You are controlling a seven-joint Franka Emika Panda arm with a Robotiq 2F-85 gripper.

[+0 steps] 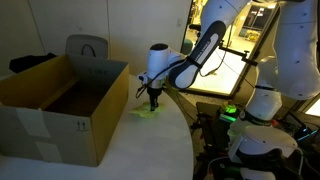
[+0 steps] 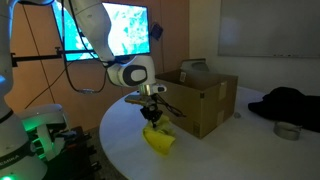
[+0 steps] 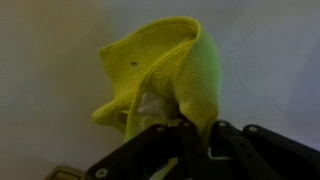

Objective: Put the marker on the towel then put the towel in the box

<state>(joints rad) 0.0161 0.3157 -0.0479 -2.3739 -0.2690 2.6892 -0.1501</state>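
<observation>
My gripper raises the towel past the near rim of the box next, lowers it inside and releases it. The box's open top (image 1: 84, 90) lies outward of my gripper and above it.
The yellow-green towel (image 3: 170, 65) is bunched into a fold and pinched between my gripper's (image 3: 195, 128) jaws, which are shut on its upper part. In both exterior views the gripper (image 2: 152, 112) points down over the round white table (image 2: 230, 150), with the towel (image 2: 157, 137) hanging crumpled under it, its lower end at the tabletop. The gripper (image 1: 153, 98) is just beside the near corner of the open brown cardboard box (image 1: 60, 105) (image 2: 205, 100), whose side also shows behind the arm. The marker is hidden; a pale patch shows inside the towel's fold.
A grey seat back (image 1: 87, 47) stands behind the box. A black cloth heap (image 2: 290, 103) and a small metal ring (image 2: 288, 130) lie on the table past the box. A lit screen (image 2: 125, 30) and my robot base stand beyond the table's edge.
</observation>
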